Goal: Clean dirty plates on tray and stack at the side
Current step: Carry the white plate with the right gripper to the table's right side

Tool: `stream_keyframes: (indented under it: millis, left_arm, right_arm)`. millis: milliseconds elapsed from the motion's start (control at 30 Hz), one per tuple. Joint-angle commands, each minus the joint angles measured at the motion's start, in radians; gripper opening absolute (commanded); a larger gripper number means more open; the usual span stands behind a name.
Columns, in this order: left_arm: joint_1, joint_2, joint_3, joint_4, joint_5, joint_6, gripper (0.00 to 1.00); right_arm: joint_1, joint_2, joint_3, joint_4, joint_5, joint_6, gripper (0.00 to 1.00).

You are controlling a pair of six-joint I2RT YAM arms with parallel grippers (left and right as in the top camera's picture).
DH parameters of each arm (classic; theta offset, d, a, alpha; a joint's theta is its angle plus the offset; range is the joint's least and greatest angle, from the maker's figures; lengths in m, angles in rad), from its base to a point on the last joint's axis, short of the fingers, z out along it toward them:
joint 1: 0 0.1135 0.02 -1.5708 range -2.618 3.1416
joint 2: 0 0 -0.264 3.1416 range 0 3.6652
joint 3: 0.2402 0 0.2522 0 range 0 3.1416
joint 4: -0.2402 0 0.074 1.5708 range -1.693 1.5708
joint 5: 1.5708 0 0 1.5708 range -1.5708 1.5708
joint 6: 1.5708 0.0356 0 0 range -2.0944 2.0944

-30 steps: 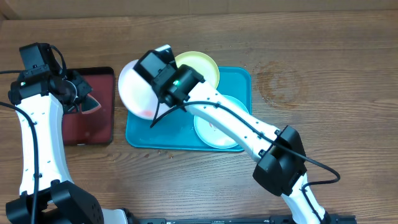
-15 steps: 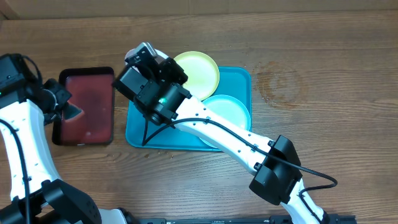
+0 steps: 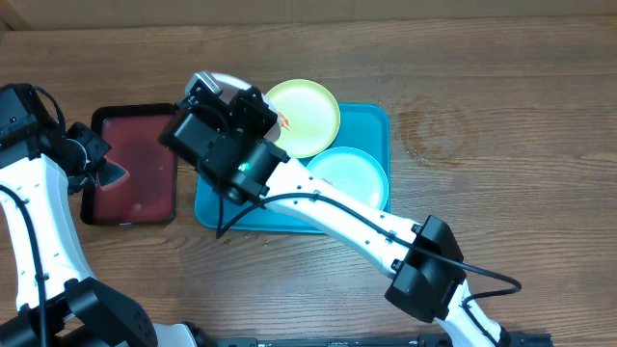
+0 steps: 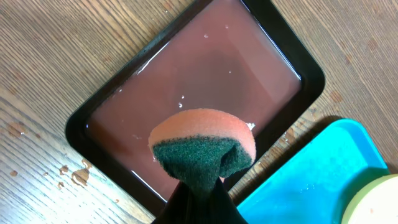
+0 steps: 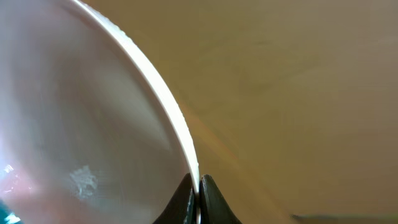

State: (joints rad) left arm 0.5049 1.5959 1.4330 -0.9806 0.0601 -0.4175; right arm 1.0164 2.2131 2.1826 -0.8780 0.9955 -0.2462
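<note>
Next, my right gripper swings to the right in the overhead view, past the yellow-green plate, and goes down over the wet ring [image 3: 436,132], since that wood is clear.
My right gripper [image 5: 198,186] is shut on the rim of the white plate [image 5: 81,118] and holds it lifted and tilted; in the overhead view only a sliver of that plate [image 3: 228,81] shows behind my right wrist [image 3: 227,145]. The yellow-green plate [image 3: 307,116], with a small red smear, leans on the back rim of the turquoise tray [image 3: 377,123]. The pale mint plate [image 3: 349,178] lies flat in the tray. My left gripper [image 4: 200,186] is shut on an orange and green sponge [image 4: 205,144] above the dark-red tray [image 4: 186,81].
The dark-red, black-rimmed tray [image 3: 135,164] holds a film of liquid and lies left of the turquoise tray. Small spots of liquid [image 4: 73,175] mark the wood beside it. Bare wooden table [image 3: 482,106] lies to the right and front.
My right arm has raised the white plate. My left gripper with the sponge has drawn back left, from over the dark-red tray toward its left edge.
</note>
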Motion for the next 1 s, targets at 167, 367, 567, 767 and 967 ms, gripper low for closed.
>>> stream_keyframes:
  millis: [167, 367, 567, 767, 967]
  left_arm:
    - [0.000, 0.003, 0.001, -0.007, 0.000, -0.017, 0.04]
    - [0.000, 0.003, 0.001, -0.007, 0.011, -0.017, 0.04]
    - [-0.002, 0.003, 0.001, -0.010, 0.034, -0.017, 0.04]
    - [-0.002, 0.003, 0.001, -0.009, 0.053, -0.017, 0.04]
    - [-0.002, 0.003, 0.001, -0.009, 0.053, -0.017, 0.04]
  right_arm:
    - [-0.176, -0.061, -0.012, -0.079, -0.538, 0.259, 0.04]
    - [-0.416, -0.098, -0.008, -0.096, -1.029, 0.327, 0.04]
    - [-0.721, -0.061, -0.018, -0.249, -1.336, 0.330, 0.04]
    - [-0.925, -0.014, -0.037, -0.404, -1.321, 0.329, 0.04]
    - [-1.064, 0.022, -0.118, -0.415, -1.242, 0.330, 0.04]
